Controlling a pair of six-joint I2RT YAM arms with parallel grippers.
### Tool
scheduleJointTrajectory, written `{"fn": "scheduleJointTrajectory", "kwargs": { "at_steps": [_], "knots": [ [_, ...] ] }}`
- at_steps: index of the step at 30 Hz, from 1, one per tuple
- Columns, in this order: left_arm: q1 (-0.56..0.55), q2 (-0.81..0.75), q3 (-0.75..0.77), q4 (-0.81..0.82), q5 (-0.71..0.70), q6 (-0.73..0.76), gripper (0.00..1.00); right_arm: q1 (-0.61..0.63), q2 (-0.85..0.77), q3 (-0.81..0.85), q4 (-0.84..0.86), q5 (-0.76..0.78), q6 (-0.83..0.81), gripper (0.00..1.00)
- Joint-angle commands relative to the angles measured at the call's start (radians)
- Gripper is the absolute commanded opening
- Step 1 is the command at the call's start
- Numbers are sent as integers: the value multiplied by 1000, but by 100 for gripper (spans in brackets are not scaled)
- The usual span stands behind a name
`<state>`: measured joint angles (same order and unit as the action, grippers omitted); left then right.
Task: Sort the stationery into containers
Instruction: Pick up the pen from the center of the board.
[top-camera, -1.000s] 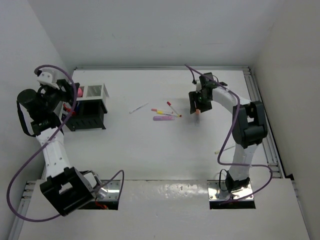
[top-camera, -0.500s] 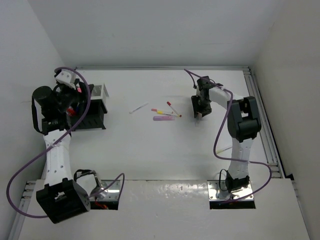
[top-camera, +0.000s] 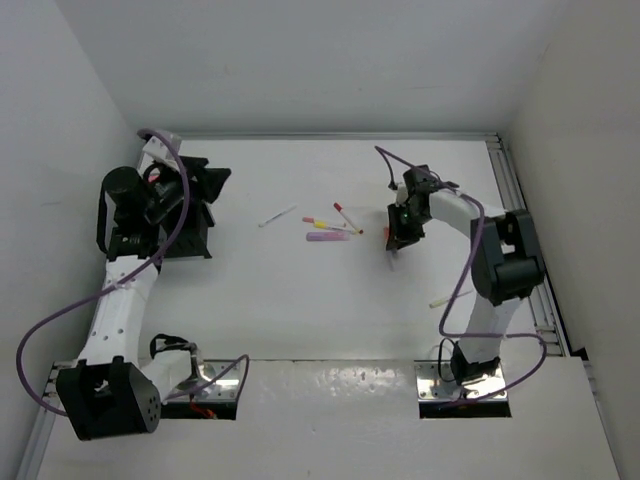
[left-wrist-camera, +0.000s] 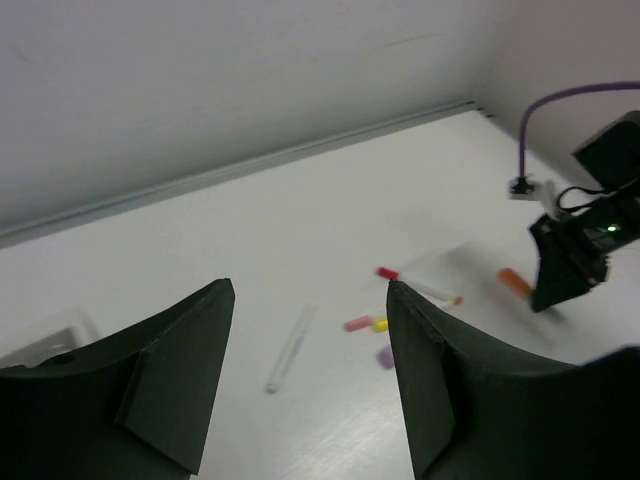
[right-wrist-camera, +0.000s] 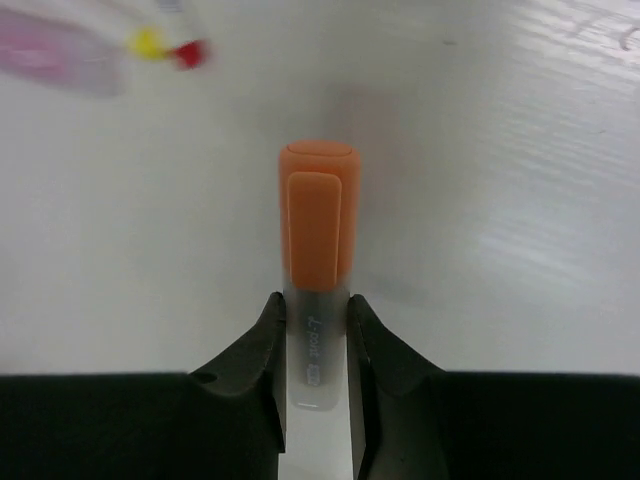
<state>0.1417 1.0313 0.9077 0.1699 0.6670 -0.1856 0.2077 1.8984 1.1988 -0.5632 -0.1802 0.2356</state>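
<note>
The marker's orange cap (left-wrist-camera: 515, 281) sticks out free of the right gripper, to the left gripper's right in the top view, so the left gripper should move that way and close on it.
My right gripper (top-camera: 399, 228) (right-wrist-camera: 316, 310) is shut on an orange-capped marker (right-wrist-camera: 318, 225), held just above the table, right of the loose stationery. That group is a white pen (top-camera: 278, 216), a pink pen, a yellow pen (top-camera: 320, 223), a red-capped pen (top-camera: 346, 216) and a pink marker (top-camera: 327, 237). My left gripper (top-camera: 195, 185) (left-wrist-camera: 308, 290) is open and empty above the black organizer (top-camera: 185, 240). It hides the white bin. The left wrist view shows the white pen (left-wrist-camera: 290, 347) between its fingers and the right gripper (left-wrist-camera: 570, 265) beyond.
A pale pen (top-camera: 445, 298) lies beside the right arm's upright link. A metal rail (top-camera: 520, 210) runs along the table's right edge. White walls close the back and both sides. Purple cables loop off both arms.
My left gripper has swung from the organizer's left side to above it, covering the white bin. My right gripper has shifted slightly toward the near edge with the orange marker.
</note>
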Motion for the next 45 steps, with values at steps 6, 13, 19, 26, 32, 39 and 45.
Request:
{"fn": "scheduleJointTrajectory", "kwargs": {
  "at_steps": [6, 13, 19, 26, 32, 39, 45],
  "knots": [
    [-215, 102, -10, 128, 3, -446, 69, 100, -418, -51, 166, -337, -61, 0],
    [-353, 199, 80, 97, -47, -482, 74, 317, -411, 120, 152, -197, -47, 0],
    [-410, 223, 135, 63, -70, -488, 73, 418, -341, 240, 135, -127, -39, 0],
    [-462, 230, 97, 37, -92, -466, 68, 467, -305, 301, 126, -102, -55, 0],
    [-478, 243, 77, 26, -95, -451, 60, 495, -286, 340, 125, -82, -71, 0],
    [-472, 250, 83, 19, -73, -405, 15, 512, -271, 361, 132, -65, -74, 0],
    [-331, 251, 140, -13, -89, -349, 0, 477, -295, 338, 123, -28, -71, 80]
  ]
}}
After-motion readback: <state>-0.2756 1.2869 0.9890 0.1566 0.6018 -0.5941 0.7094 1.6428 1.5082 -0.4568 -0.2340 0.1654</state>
